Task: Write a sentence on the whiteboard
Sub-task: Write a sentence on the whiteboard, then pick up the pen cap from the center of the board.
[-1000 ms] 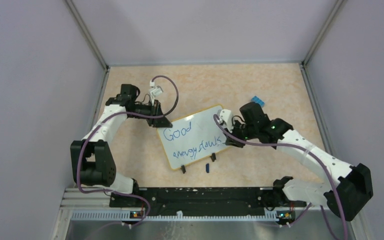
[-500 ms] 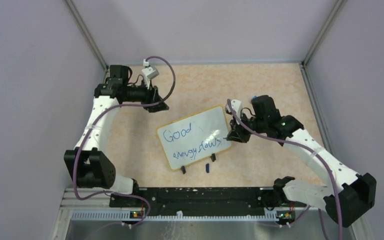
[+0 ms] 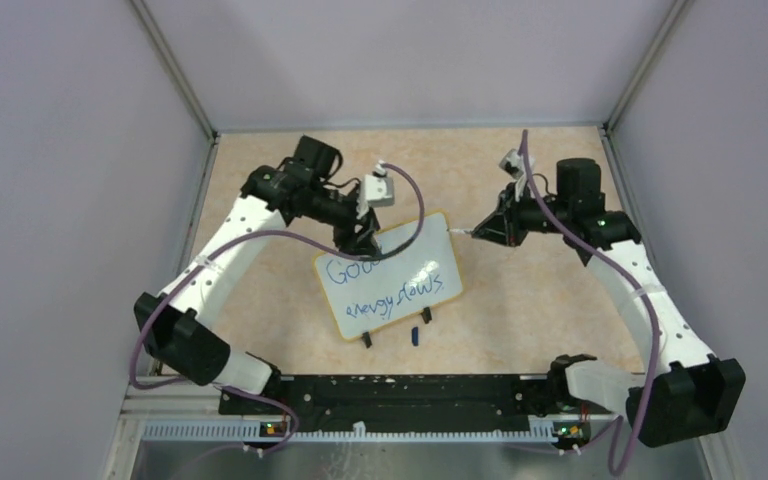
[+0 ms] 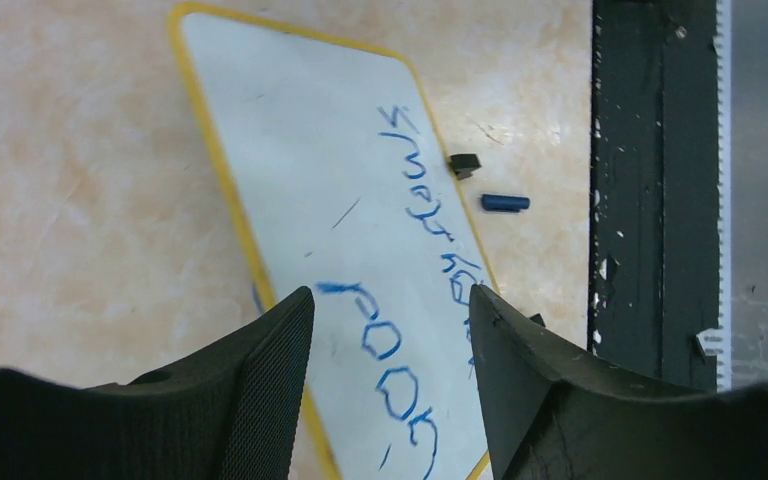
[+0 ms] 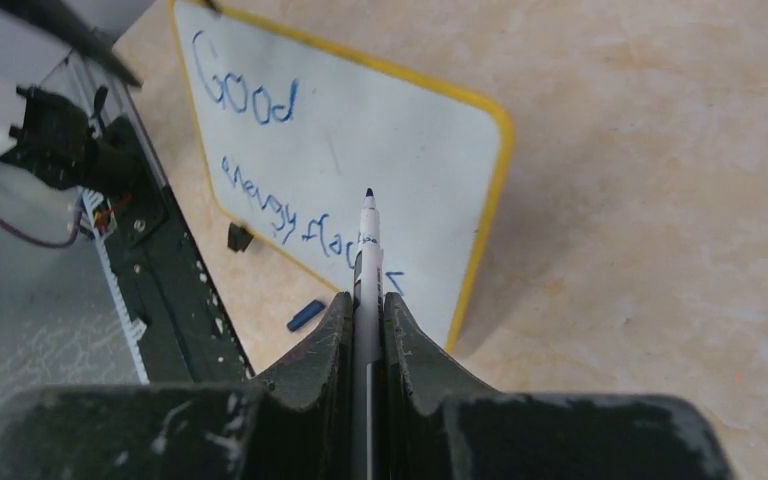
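My left gripper moves back, turns and descends next over the small blue cap (image 3: 415, 336) (image 4: 505, 203), which lies below and back from it, crosswise to the gripper's fingers.
The whiteboard (image 3: 412, 262) lies on the table in the middle, yellow-rimmed, tilted. The sentence (image 3: 385, 290) is in blue, "Good" over a scrawled second word. My left gripper (image 3: 360, 240) hovers open and empty over the board's upper-left corner; in the left wrist view the gripper (image 4: 390, 310) frames "Good" on the whiteboard (image 4: 320, 130). My right gripper (image 3: 492, 229) is shut on a marker (image 3: 465, 234), off the board's right edge and above the table. In the right wrist view the gripper (image 5: 365, 300) holds the marker (image 5: 368, 240) with its tip pointing over the whiteboard (image 5: 380, 120).
A small blue cap (image 3: 414, 335) lies on the table just in front of the board, also in the right wrist view (image 5: 306, 315). Two black clip feet (image 3: 366, 339) sit at the board's near edge. The black rail (image 3: 390, 395) runs along the near table edge. Grey walls enclose three sides.
My left arm rose and moved a little to the right over the board's upper-left corner. My right arm pulled the marker up and away to the right of the board.
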